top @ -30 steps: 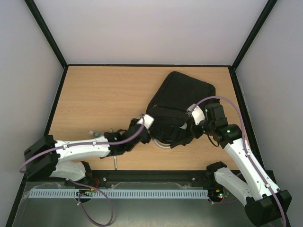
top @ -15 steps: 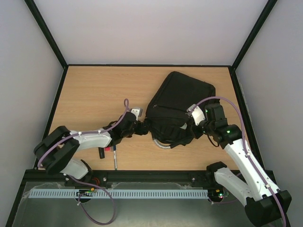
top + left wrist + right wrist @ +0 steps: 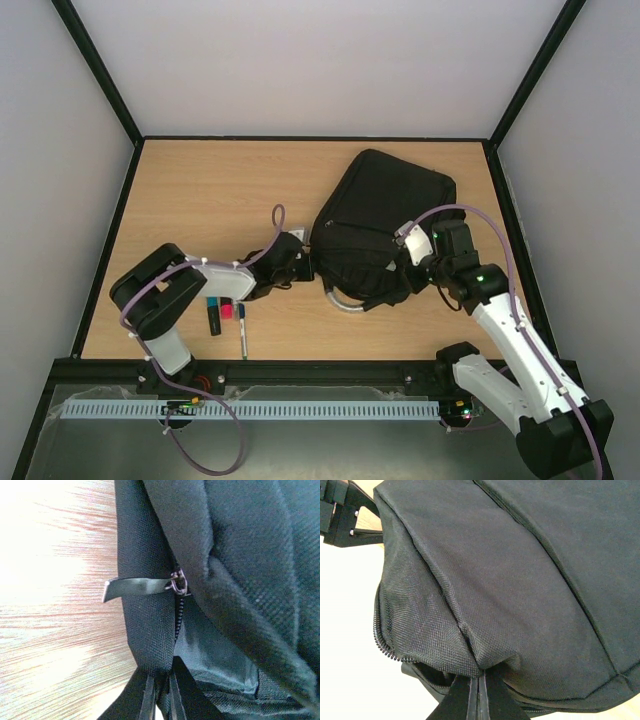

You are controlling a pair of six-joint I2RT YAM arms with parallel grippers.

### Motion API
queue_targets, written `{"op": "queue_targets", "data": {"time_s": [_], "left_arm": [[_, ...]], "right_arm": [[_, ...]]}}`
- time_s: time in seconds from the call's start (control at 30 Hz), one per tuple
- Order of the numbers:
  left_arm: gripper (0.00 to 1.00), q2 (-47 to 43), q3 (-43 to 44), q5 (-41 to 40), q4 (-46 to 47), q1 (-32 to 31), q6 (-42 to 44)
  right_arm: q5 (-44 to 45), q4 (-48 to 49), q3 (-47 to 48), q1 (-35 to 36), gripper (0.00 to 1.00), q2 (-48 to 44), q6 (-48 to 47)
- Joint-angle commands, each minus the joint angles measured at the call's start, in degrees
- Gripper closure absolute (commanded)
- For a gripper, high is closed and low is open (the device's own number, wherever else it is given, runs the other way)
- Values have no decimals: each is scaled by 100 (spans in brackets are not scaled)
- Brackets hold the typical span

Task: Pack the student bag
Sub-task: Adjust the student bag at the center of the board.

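Observation:
My left gripper next pulls the piece of black fabric back and toward the grey looped handle [image 3: 345, 304], then releases it. The partly undone zip leaves the bag's inside partly in view.
The student bag [image 3: 385, 205], a large black fabric backpack, lies at the table's centre right with its zip partly undone [image 3: 382, 642]. My left gripper [image 3: 306, 262] is at the bag's left edge. In the left wrist view it [image 3: 160, 692] is shut on a strip of the bag's black fabric [image 3: 147, 640], just below the silver zipper pull [image 3: 137, 586]. My right gripper [image 3: 402, 274] is at the bag's near right side. In the right wrist view it [image 3: 479, 685] is shut on a pinched fold of bag fabric [image 3: 485, 660]. The bag's inside is partly in view.
The bag's grey looped handle [image 3: 338, 302] curls toward the near edge. A black marker [image 3: 214, 318], a small pink item [image 3: 228, 311] and a thin pen [image 3: 242, 336] lie on the wood by the left forearm. Black rails border the table [image 3: 180, 200].
The left arm has folded back at the elbow, and its gripper has settled on the bag's left edge and gone from open to shut on the fabric. The right arm has stayed put.

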Motion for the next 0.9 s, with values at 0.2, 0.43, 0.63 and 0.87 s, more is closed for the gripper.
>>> {"op": "queue_targets", "data": {"time_s": [0.2, 0.43, 0.63, 0.87], "left_arm": [[98, -976, 1169, -1047, -813, -853, 665], [98, -1877, 1747, -1634, -1394, -1471, 951], [97, -2221, 2186, -1957, -1766, -1822, 1085], [98, -1906, 1744, -2111, -1600, -2231, 876]], "right_arm": [[886, 415, 725, -37, 99, 478, 237], [1334, 416, 1981, -37, 99, 885, 403], [1589, 410, 2778, -40, 99, 1012, 220], [1491, 590, 1967, -40, 99, 977, 236]]}}
